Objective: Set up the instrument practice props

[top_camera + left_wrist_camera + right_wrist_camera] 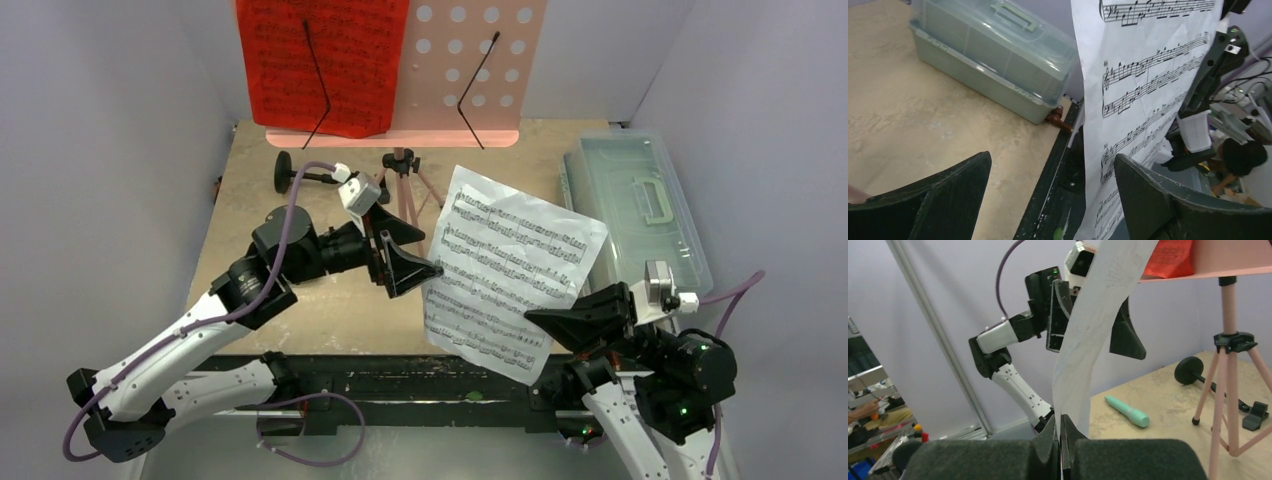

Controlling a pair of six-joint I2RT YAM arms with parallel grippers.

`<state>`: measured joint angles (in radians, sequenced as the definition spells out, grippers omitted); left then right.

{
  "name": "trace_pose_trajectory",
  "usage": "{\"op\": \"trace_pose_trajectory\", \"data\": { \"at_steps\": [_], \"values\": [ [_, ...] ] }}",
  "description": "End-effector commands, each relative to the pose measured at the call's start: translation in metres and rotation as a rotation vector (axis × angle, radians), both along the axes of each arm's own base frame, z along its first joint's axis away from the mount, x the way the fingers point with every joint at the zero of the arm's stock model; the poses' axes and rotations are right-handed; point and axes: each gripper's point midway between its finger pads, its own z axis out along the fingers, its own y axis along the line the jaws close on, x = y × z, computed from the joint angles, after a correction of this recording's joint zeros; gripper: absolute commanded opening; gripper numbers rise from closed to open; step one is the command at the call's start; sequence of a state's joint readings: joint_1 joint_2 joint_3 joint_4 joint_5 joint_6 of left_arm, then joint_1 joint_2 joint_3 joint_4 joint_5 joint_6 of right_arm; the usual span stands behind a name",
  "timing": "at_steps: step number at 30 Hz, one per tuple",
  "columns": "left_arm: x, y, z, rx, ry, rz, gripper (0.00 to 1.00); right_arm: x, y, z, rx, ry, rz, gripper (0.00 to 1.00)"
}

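The left gripper turns toward the right in the wrist view next and closes on the white page's free edge [428,292] [1089,162], since that edge hangs nearer one finger.
The pink perforated music stand [470,60] stands at the back, with a red sheet-music page [320,60] on its left half. My right gripper [540,322] is shut on the lower right part of a white sheet-music page [515,265] and holds it up in the air. In the right wrist view the jaws [1062,424] pinch the page's edge [1088,340]. My left gripper [408,262] is open, with one finger on each side of the page's left edge [1148,75]. The teal tube [1127,411] lies on the table. The small black round-base stand [284,171] lies at the back left.
A clear plastic lidded box [640,195] sits along the right side of the table [250,200]. The music stand's tripod legs [1220,385] stand near the back middle. The dark front rail [400,370] runs along the near edge.
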<state>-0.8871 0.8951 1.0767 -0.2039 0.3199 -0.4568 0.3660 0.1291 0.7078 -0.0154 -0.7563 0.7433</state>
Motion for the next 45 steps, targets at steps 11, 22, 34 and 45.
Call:
{"op": "trace_pose_trajectory", "data": {
  "at_steps": [11, 22, 34, 45],
  "values": [
    [-0.075, -0.003, 0.092, -0.341, -0.115, -0.417, 0.6, -0.013, -0.004, 0.029, -0.019, -0.087, -0.004, 0.0],
    [-0.017, 0.024, 0.13, -0.264, -0.312, 0.003, 0.0, 0.039, 0.008, 0.05, -0.041, -0.051, -0.068, 0.17],
    [0.005, 0.117, 0.154, -0.155, -0.393, 0.424, 0.0, 0.16, -0.035, 0.116, 0.119, 0.185, -0.587, 0.73],
    [0.044, 0.12, 0.18, -0.057, -0.333, 0.594, 0.0, 0.22, 0.008, 0.174, 0.246, 0.172, -0.436, 0.63]
  ]
}}
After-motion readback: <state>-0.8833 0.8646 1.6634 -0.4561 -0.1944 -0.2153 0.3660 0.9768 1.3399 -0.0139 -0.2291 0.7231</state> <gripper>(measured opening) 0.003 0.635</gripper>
